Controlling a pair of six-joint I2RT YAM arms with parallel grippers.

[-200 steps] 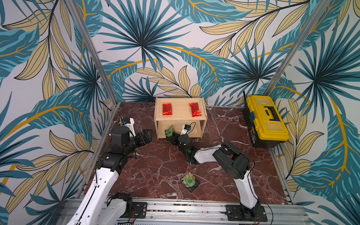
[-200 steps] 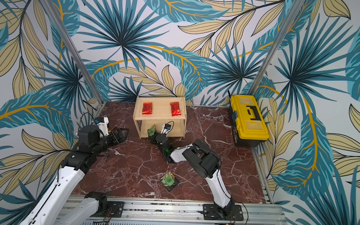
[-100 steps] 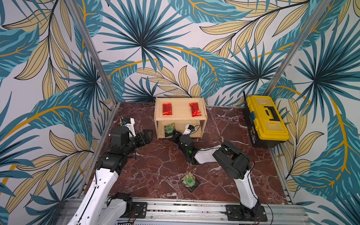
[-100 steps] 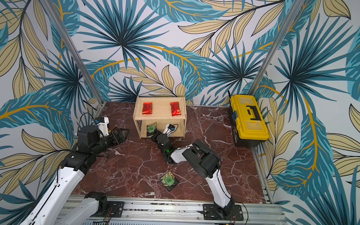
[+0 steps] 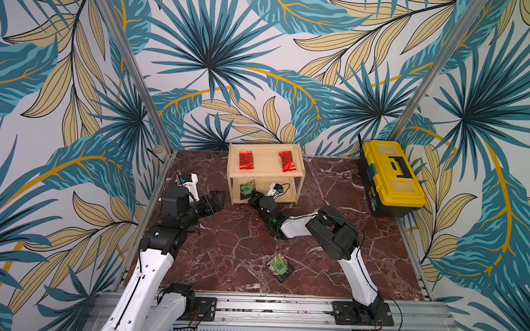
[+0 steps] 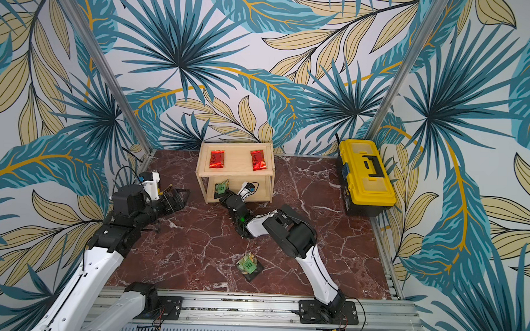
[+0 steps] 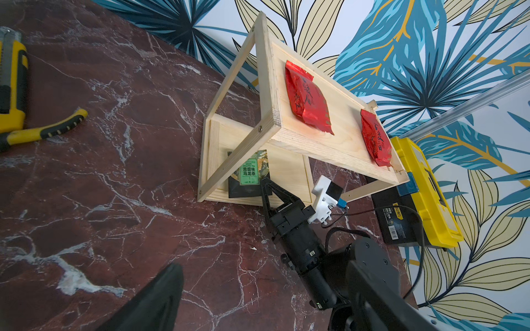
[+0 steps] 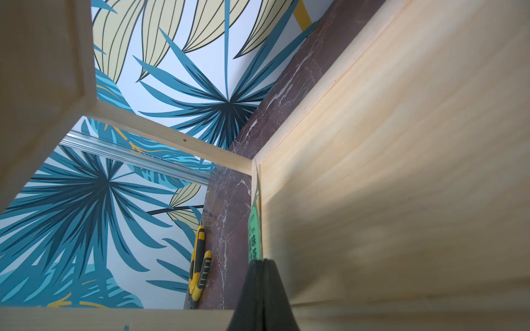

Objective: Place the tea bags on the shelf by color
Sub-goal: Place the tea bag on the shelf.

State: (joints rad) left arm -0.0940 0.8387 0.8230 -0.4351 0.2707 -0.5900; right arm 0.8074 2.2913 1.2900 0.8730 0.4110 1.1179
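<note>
The red tea bags are on the top level, so I will next ease my right gripper toward the lower level's pliers-side end (image 5: 238, 193) (image 8: 257, 190), just past its fingers, and free the green tea bag there.
The pale wooden shelf (image 5: 299, 176) (image 6: 271, 175) stands at the back of the table. Two red tea bags (image 5: 245, 160) (image 5: 287, 161) lie on its top tier, and the left wrist view shows them too (image 7: 307, 100) (image 7: 375, 137). My right gripper (image 5: 254, 193) (image 6: 228, 195) (image 7: 265, 182) reaches into the lower tier and is shut on a corner of a green tea bag (image 5: 247, 188) (image 6: 221, 187) (image 7: 252, 170) (image 8: 253, 229), which is tilted over the tier's left end. A second green tea bag (image 5: 278, 263) (image 6: 248, 264) lies on the table near the front. My left gripper (image 5: 217, 199) (image 6: 179, 196) hangs open and empty left of the shelf.
A yellow-and-black toolbox (image 5: 390, 176) (image 6: 365, 172) stands at the back right. A yellow utility knife (image 7: 11, 86) and yellow-handled pliers (image 7: 43, 130) lie on the marble table left of the shelf. Patterned walls close in three sides.
My right gripper has moved the green tea bag slightly back and to the left in the shelf's lower tier. The left arm has not moved.
</note>
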